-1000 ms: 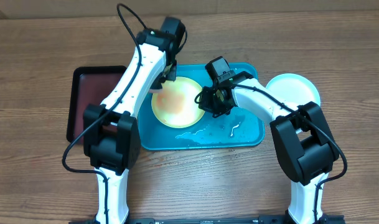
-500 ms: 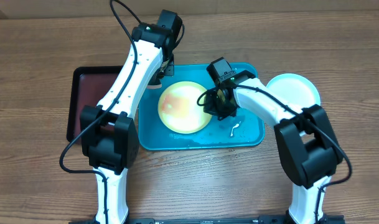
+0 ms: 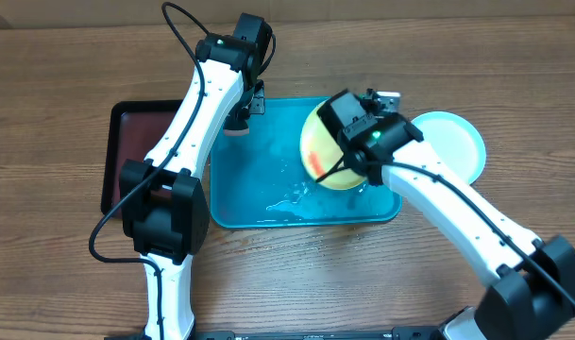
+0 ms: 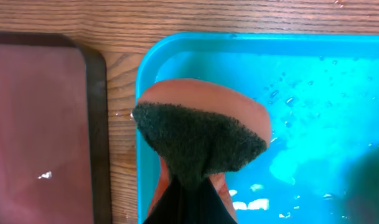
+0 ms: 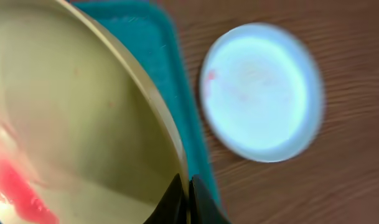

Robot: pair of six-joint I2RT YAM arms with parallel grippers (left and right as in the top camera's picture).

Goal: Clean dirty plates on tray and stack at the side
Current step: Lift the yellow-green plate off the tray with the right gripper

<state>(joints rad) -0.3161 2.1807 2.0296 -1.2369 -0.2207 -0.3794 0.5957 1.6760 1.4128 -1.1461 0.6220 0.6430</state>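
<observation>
I should next bring the plate in my right gripper to the right in the overhead view and then down onto the pale blue plate (image 3: 452, 144) (image 5: 262, 92), since that one already lies beside the tray.
My right gripper (image 3: 351, 162) is shut on the rim of the pale yellow-green plate (image 3: 323, 149) and holds it tilted above the right part of the turquoise tray (image 3: 259, 189). In the right wrist view the plate (image 5: 77, 112) still shows a red smear (image 5: 15, 186), with the jaws (image 5: 186, 200) pinching its edge. The pale blue plate (image 3: 452, 144) lies on the table right of the tray; it also shows in the right wrist view (image 5: 261, 90). My left gripper (image 3: 238, 121) is shut on an orange sponge with a dark green pad (image 4: 201, 140) over the tray's far left corner.
A smaller black tray with a dark red inside (image 3: 136, 156) lies left of the turquoise tray, also in the left wrist view (image 4: 40, 124). Water pools on the turquoise tray floor (image 4: 301, 99). Wooden table all round.
My right gripper has lifted the yellow-green plate off the tray, tilted it and carried it right. My left gripper with the sponge has stayed over the tray's far left corner.
</observation>
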